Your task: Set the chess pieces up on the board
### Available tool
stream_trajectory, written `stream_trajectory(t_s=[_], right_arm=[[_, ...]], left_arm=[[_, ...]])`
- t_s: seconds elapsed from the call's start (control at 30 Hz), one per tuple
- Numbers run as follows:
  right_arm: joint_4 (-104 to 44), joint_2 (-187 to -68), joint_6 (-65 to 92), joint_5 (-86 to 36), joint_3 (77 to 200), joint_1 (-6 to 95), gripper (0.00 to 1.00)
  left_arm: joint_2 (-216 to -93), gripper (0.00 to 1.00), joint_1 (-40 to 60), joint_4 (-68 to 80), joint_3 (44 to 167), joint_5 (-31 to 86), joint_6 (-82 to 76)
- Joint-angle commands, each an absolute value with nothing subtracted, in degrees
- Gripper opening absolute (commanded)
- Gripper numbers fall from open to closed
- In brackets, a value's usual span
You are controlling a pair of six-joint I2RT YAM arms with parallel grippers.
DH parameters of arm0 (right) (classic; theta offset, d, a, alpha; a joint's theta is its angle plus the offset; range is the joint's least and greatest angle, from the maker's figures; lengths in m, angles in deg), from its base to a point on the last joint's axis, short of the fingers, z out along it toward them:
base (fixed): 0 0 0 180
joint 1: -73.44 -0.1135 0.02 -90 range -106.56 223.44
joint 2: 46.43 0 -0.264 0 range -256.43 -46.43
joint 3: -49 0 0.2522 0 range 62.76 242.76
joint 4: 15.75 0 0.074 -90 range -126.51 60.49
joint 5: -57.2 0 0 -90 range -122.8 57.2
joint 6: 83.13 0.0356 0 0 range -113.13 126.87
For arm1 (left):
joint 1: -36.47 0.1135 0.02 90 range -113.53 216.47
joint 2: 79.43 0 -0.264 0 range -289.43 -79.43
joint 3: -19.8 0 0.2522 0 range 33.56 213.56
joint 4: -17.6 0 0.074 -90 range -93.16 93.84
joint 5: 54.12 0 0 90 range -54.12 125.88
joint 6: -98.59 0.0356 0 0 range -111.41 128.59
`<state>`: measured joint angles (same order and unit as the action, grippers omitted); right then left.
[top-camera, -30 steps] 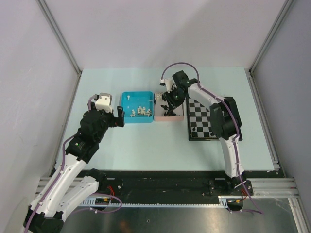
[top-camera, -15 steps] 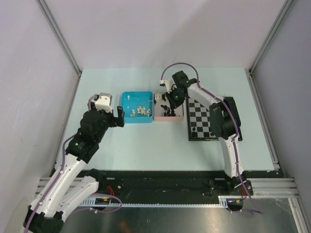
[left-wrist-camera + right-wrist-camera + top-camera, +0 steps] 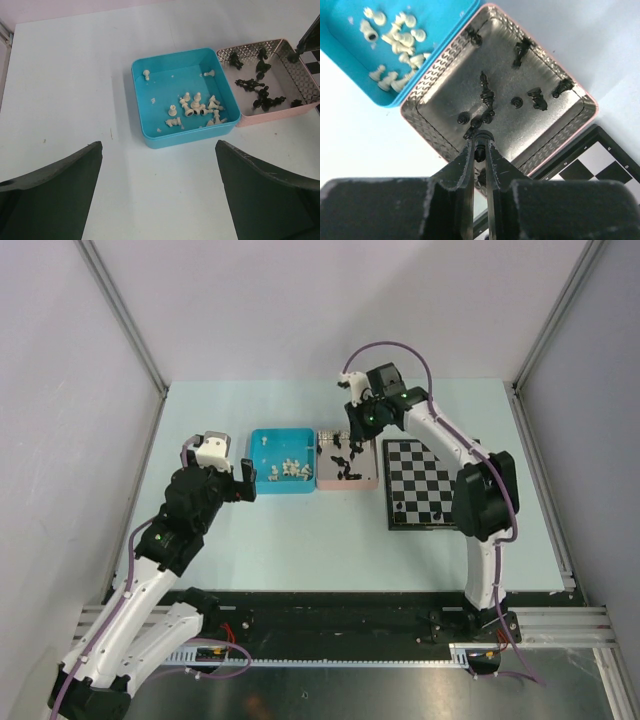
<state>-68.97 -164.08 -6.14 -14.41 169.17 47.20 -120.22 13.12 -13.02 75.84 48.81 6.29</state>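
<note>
Next, my right gripper moves across, back and down onto the free square beside the board's near-edge piece, to its left in the top view.
My right gripper (image 3: 480, 142) is shut on a small black chess piece (image 3: 479, 152), held above the near corner of the pink tray (image 3: 438, 66). In the top view the right gripper (image 3: 362, 420) hangs over the tray's far side. Several black pieces (image 3: 487, 95) lie loose in that tray, and several white pieces (image 3: 197, 107) lie in the blue tray (image 3: 190, 137). The board (image 3: 420, 485) lies right of the pink tray (image 3: 347, 486). My left gripper (image 3: 157, 145) stands open over bare table, short of the blue tray, with nothing between its fingers.
The blue tray (image 3: 283, 492) and the pink tray sit side by side at mid-table, touching. The board's corner (image 3: 600, 170) shows just beyond the pink tray's rim. Grey walls enclose the table on three sides.
My right gripper shut on a black piece down in the pink tray, then rose and drew toward the back with it. The left arm has not moved.
</note>
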Motion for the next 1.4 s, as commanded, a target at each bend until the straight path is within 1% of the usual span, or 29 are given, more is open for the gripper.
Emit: stream_trajectory(t_s=[0.0, 0.2, 0.37, 0.63, 0.8, 0.87, 1.03, 1.37], right_arm=[[-66.2, -159.5, 0.1, -12.7, 168.2, 48.4, 0.07], [-68.8, -153.0, -1.6, -9.8, 164.4, 49.3, 0.08], [-69.6, -144.6, -5.3, -10.2, 153.9, 50.6, 0.08], [-70.5, -128.3, -11.9, -10.8, 136.7, 56.6, 0.09], [-68.4, -121.1, -14.7, -13.5, 124.3, 57.9, 0.09], [-66.4, -118.9, -14.9, -14.5, 121.5, 58.0, 0.09], [-62.7, -118.3, -15.1, -15.4, 115.2, 58.6, 0.09], [-59.3, -120.7, -14.9, -17.5, 112.7, 58.7, 0.10]], left_arm=[[-119.2, 1.00, 13.5, -11.0, 75.7, 49.2, 8.2], [-119.0, 1.00, 13.5, -11.0, 75.7, 49.2, 8.2], [-119.0, 1.00, 13.5, -11.1, 75.8, 48.7, 8.2], [-119.1, 1.00, 13.5, -11.0, 75.8, 48.3, 8.1], [-119.6, 1.00, 13.5, -11.1, 75.8, 47.7, 8.0], [-119.7, 1.00, 13.5, -11.1, 75.8, 47.6, 8.0], [-119.9, 1.00, 13.5, -11.1, 75.8, 47.6, 8.0], [-120.0, 1.00, 13.5, -11.1, 75.7, 47.8, 8.0]])
